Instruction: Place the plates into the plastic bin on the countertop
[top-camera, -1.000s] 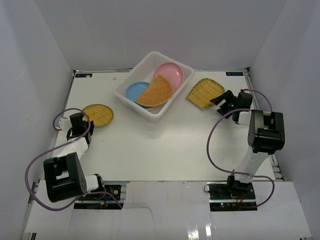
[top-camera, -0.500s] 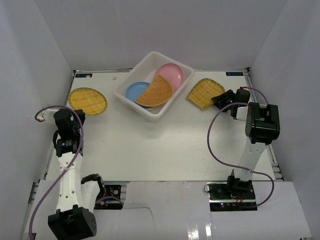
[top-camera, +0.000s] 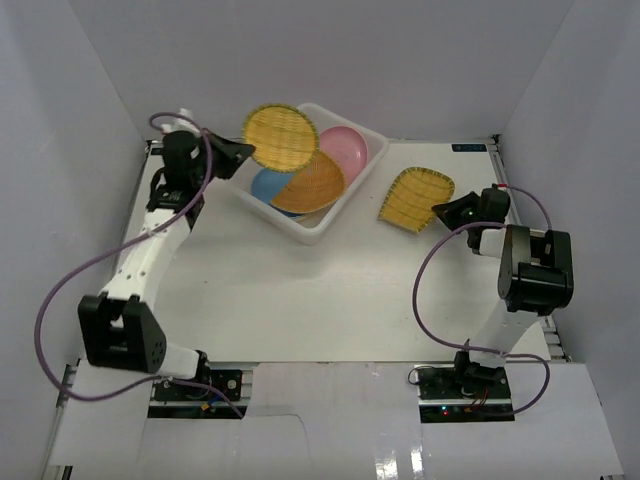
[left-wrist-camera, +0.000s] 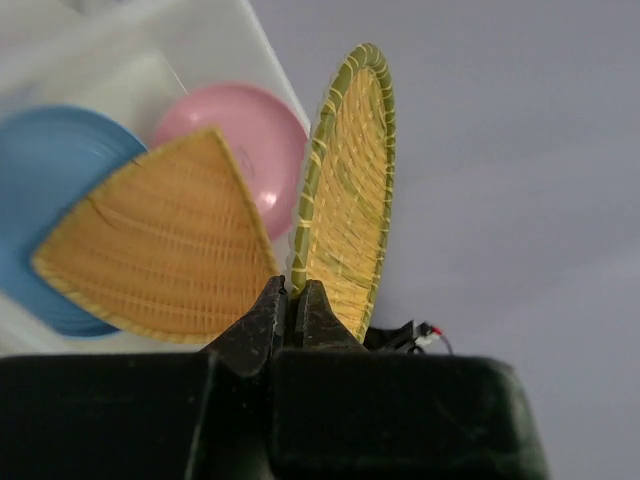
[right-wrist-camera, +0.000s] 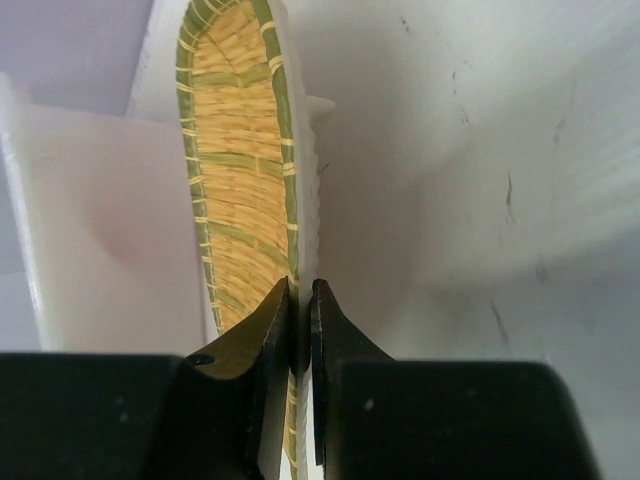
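The fan-shaped plate (top-camera: 312, 186) is to the left of my right gripper in the top view. My right gripper will next lift across the bin's side and come down to release over that plate.
The white plastic bin (top-camera: 298, 226) stands at the back of the countertop (top-camera: 300, 295). It holds a pink plate (top-camera: 347, 147), a blue plate (top-camera: 265, 184) and a fan-shaped woven plate (top-camera: 312, 186). My left gripper (top-camera: 237, 156) is shut on the rim of a round yellow woven plate (top-camera: 280, 138), held in the air over the bin's far left corner. In the left wrist view that round woven plate (left-wrist-camera: 347, 190) stands on edge between my jaws (left-wrist-camera: 297, 300). My right gripper (top-camera: 441, 212) is shut on the edge of the squarish woven plate (top-camera: 414, 197), right of the bin; the same plate (right-wrist-camera: 240, 170) shows in the right wrist view.
Pale grey walls close in the countertop on the left, back and right. The bin's outer wall (right-wrist-camera: 90, 230) stands just left of the squarish plate. A purple cable (top-camera: 430, 270) loops beside the right arm.
My left arm swung from the near left up to the bin, carrying the round woven plate off the countertop. My right gripper closed on the squarish plate's edge.
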